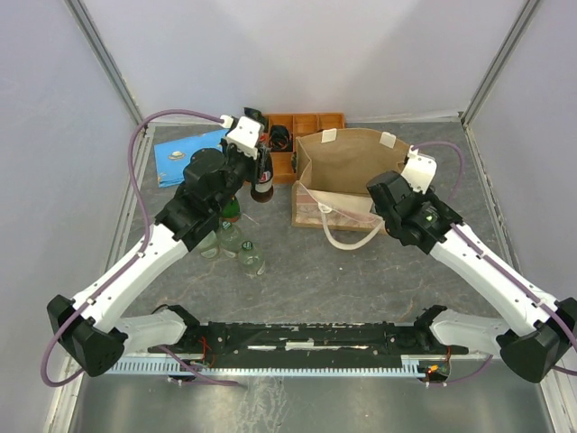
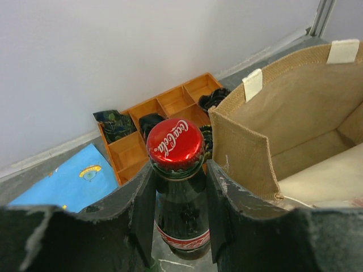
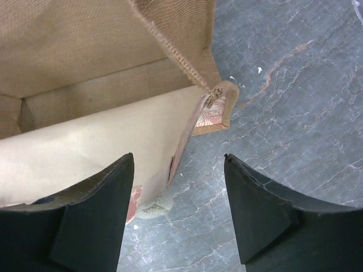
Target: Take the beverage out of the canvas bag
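Note:
To get the cola bottle (image 1: 261, 183) set beside the canvas bag, then release it, my left gripper will lower it first, since it's already outside the bag.
The beverage, a dark cola bottle (image 1: 261, 183) with a red cap (image 2: 176, 146), is held upright outside the canvas bag (image 1: 347, 162), just to its left. My left gripper (image 1: 261, 161) is shut on the bottle's neck, with a finger (image 2: 144, 209) on each side below the cap. I cannot tell whether the bottle's base touches the table. The tan bag (image 2: 295, 102) gapes open and nothing shows in the part of it I can see. My right gripper (image 1: 383, 216) hangs open over the bag's near right corner (image 3: 212, 99), its fingers (image 3: 102, 209) holding nothing. A cream handle (image 3: 153, 207) droops between them.
An orange compartmented tray (image 1: 306, 122) with dark items sits behind the bottle and the bag. A flat blue pouch (image 1: 185, 153) lies at the back left. Several clear and green bottles (image 1: 236, 242) stand under my left arm. Walls close in the back and sides.

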Robot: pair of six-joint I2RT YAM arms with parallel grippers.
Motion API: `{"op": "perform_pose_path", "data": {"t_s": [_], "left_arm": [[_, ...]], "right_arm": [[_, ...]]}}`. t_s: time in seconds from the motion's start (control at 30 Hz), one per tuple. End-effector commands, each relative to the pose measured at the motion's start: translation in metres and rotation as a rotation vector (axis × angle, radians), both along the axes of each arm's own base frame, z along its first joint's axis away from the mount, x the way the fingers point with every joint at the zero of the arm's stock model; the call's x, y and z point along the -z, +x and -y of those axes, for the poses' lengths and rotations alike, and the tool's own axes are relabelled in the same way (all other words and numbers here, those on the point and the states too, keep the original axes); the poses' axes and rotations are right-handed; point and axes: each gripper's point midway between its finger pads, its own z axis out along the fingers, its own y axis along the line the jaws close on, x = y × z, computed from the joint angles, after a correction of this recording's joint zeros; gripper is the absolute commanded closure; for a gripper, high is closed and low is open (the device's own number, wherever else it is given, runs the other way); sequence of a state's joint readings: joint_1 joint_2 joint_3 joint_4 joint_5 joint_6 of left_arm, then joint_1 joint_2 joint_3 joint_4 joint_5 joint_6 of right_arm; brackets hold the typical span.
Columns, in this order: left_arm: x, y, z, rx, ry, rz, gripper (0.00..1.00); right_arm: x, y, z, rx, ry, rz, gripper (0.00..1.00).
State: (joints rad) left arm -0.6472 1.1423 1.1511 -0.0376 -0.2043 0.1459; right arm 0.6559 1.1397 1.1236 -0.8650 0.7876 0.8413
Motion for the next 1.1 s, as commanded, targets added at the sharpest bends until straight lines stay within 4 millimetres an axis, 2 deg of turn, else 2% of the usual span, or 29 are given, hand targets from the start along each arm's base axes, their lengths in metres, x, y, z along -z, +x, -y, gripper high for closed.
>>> {"op": "perform_pose_path", "data": {"t_s": [0.0, 0.23, 0.27, 0.33, 0.4, 0.9, 1.07], "left_arm": [[-0.075, -0.003, -0.004, -0.009, -0.188, 0.195, 0.97], [-0.058, 0.004, -0.001, -0.021, -0.17, 0.161, 0.97], [-0.054, 0.006, 0.0, -0.023, -0.165, 0.154, 0.97], [-0.045, 0.008, 0.002, -0.024, -0.156, 0.138, 0.97], [-0.035, 0.011, 0.003, -0.029, -0.144, 0.122, 0.97], [0.026, 0.024, 0.004, -0.073, -0.138, 0.075, 0.97], [0.042, 0.026, -0.001, -0.108, -0.139, 0.048, 0.97]], "right_arm": [[-0.012, 0.0, -0.011, -0.089, 0.001, 0.012, 0.27], [-0.023, -0.001, -0.015, -0.127, 0.007, 0.035, 0.21], [-0.026, -0.001, -0.015, -0.134, 0.0, 0.041, 0.19], [-0.032, -0.002, -0.014, -0.142, -0.008, 0.053, 0.07], [-0.039, -0.002, -0.013, -0.149, -0.013, 0.071, 0.04], [-0.097, 0.009, -0.012, -0.192, -0.042, 0.236, 0.04], [-0.105, 0.011, -0.014, -0.193, -0.017, 0.28, 0.04]]}}
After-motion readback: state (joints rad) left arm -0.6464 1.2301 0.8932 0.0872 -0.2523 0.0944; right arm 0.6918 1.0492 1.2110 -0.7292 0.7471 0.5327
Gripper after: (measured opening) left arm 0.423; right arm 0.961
